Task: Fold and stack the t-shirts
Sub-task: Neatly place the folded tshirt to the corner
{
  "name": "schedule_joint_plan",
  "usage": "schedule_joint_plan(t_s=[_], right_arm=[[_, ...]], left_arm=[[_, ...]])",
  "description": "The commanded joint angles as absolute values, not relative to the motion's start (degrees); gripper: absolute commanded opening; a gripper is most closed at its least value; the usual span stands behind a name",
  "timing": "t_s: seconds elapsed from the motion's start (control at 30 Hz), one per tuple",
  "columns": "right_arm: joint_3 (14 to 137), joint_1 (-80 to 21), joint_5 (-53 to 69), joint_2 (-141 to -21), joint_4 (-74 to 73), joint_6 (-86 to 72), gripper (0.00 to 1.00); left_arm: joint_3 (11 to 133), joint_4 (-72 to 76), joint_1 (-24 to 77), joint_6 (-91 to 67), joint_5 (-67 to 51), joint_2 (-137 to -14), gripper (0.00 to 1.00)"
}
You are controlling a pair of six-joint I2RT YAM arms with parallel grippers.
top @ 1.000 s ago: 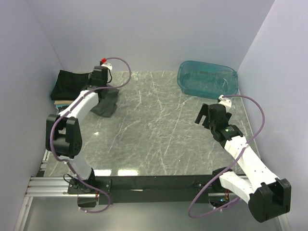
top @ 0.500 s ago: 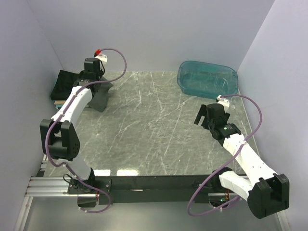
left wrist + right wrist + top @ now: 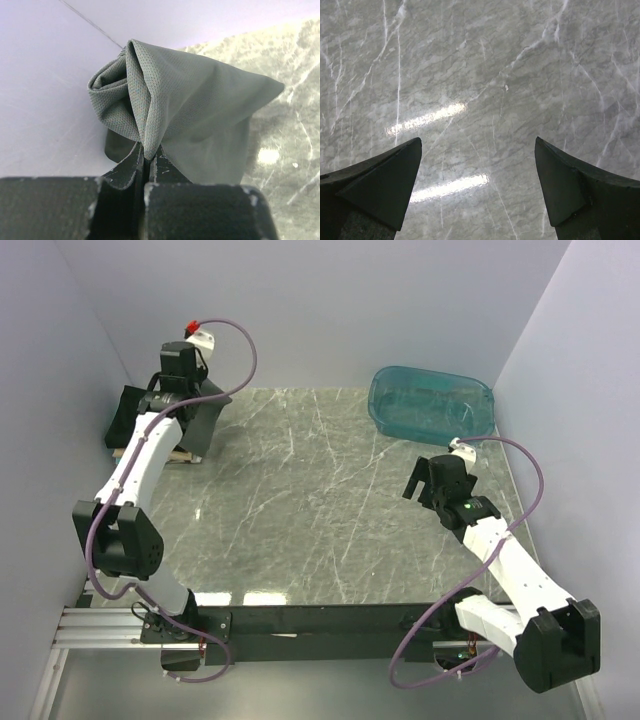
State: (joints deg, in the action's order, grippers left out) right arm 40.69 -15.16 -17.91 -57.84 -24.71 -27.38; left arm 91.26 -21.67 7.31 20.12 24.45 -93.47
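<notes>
My left gripper moves toward the wall next, then down, since the hanging grey t-shirt still leaves the wall-side part of the black t-shirt [image 3: 126, 419] [image 3: 118, 146] bare.
My left gripper [image 3: 180, 398] is shut on a folded charcoal-grey t-shirt [image 3: 201, 426] and holds it hanging above the table's far-left corner. In the left wrist view the gripper [image 3: 148, 155] pinches a bunched fold of the grey cloth [image 3: 200, 115]. A black t-shirt [image 3: 130, 416] tops a stack against the left wall, with a tan edge [image 3: 150, 452] under it. My right gripper [image 3: 424, 478] is open and empty over bare table at the right; in the right wrist view the gripper [image 3: 478, 165] has only marble between its fingers.
A translucent teal plastic tub [image 3: 431, 402] stands at the far right corner. The marble table [image 3: 320, 500] is boxed in by lilac walls on the left, back and right. The arm bases and a black rail run along the near edge.
My left gripper has lifted the grey t-shirt off the table and carried it up and left, toward the stack by the wall. The right arm has barely moved.
</notes>
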Motion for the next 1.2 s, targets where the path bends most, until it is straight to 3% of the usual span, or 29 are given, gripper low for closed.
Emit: schedule_joint_plan(t_s=[0.0,1.17], right_arm=[[42.01,-14.77,-18.28,-57.83,-23.64,-27.07,1.00],[43.68,-14.76,-25.30,-61.26,-24.87,-25.58,0.98]], left_arm=[[95.18,-20.57,6.33,21.01,25.23,-90.70,0.01],[104.68,-10.91,-10.63,25.93,15.21,-111.09,0.01]])
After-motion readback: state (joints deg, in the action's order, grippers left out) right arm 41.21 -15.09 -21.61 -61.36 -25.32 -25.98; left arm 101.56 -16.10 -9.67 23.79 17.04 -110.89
